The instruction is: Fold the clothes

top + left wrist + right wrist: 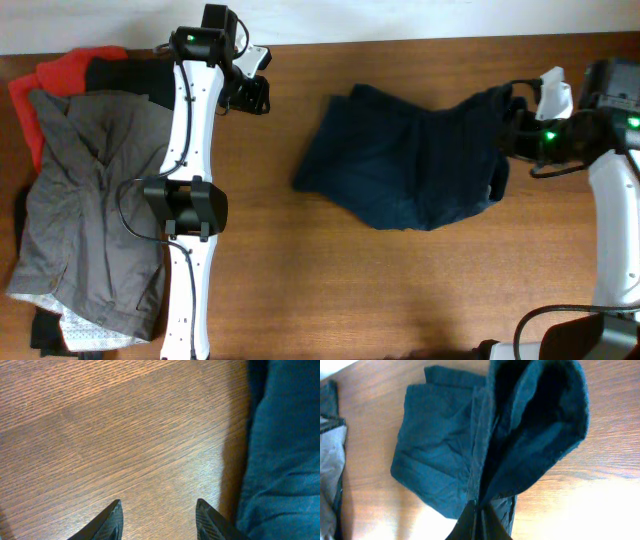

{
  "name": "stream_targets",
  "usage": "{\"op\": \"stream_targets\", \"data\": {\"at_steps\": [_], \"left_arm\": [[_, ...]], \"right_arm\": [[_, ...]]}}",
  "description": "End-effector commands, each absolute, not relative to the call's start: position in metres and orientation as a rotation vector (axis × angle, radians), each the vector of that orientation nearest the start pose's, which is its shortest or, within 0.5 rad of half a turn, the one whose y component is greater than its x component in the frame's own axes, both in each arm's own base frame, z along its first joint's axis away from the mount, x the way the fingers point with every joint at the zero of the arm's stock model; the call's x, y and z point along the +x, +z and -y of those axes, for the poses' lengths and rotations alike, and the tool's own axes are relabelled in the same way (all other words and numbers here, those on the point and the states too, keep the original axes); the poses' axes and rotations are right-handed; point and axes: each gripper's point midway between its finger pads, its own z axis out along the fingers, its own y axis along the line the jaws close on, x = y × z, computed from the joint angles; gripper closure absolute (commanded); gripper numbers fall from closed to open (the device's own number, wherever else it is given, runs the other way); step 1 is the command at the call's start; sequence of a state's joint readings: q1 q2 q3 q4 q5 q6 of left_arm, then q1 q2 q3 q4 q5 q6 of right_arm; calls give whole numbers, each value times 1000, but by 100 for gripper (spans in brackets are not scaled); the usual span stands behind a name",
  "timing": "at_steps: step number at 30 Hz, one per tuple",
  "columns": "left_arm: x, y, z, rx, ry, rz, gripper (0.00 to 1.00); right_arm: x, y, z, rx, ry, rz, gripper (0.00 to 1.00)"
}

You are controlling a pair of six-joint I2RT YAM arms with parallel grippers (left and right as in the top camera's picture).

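The lifted edge will next be carried by my right gripper to the left in the overhead view, over the shorts' uncovered end (332, 142) (415, 427), and let go there.
The dark navy blue shorts (400, 160) lie crumpled on the wooden table, right of centre. My right gripper (522, 125) is shut on their right edge and holds that end lifted; in the right wrist view the cloth (485, 450) hangs from the closed fingers (479, 510). My left gripper (255, 92) is open and empty near the back of the table, left of the shorts. In the left wrist view its fingers (157, 515) hover over bare wood with the shorts' edge (280, 460) at the right.
A pile of other garments lies at the left: a grey one (85, 210) on top, red (70, 70) and black (125, 75) ones behind. The left arm (185, 200) runs along the pile's right side.
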State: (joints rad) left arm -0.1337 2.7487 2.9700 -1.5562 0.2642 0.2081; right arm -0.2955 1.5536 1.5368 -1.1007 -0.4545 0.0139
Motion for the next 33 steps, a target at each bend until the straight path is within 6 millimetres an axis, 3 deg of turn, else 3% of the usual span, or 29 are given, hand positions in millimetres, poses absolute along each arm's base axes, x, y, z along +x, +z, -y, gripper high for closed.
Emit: {"op": "stream_targets", "data": {"at_steps": [1, 3, 6, 7, 10, 13, 18, 23, 26, 27, 29, 31, 33], "left_arm": [[536, 120, 120, 523, -365, -2772, 53], [537, 120, 120, 523, -365, -2771, 53], [536, 120, 121, 526, -364, -2770, 53], [537, 120, 123, 533, -365, -2766, 53], [538, 121, 130, 549, -366, -2751, 53], [538, 122, 140, 600, -364, -2730, 53], [538, 122, 147, 618, -365, -2719, 53], [539, 122, 148, 633, -362, -2713, 53], [539, 122, 148, 633, -362, -2713, 53], [539, 122, 148, 633, -362, -2713, 53], [539, 122, 148, 633, -362, -2713, 53], [539, 122, 148, 633, -362, -2713, 53], [538, 122, 148, 633, -362, -2713, 53]], "right_arm": [[370, 266, 31, 149, 499, -2485, 96], [379, 279, 5, 46, 569, -2431, 96], [394, 279, -32, -48, 606, -2411, 96], [404, 274, -55, -99, 627, -2411, 96], [420, 255, -100, -210, 664, -2422, 96], [443, 215, -151, -273, 708, -2463, 96], [461, 164, -201, -371, 752, -2487, 96], [473, 147, -248, -485, 783, -2404, 96], [473, 141, -265, -524, 790, -2381, 96], [473, 136, -271, -534, 787, -2380, 87], [475, 130, -276, -543, 786, -2377, 1], [478, 135, -276, -542, 787, -2358, 1], [484, 153, -269, -490, 797, -2341, 1]]}}
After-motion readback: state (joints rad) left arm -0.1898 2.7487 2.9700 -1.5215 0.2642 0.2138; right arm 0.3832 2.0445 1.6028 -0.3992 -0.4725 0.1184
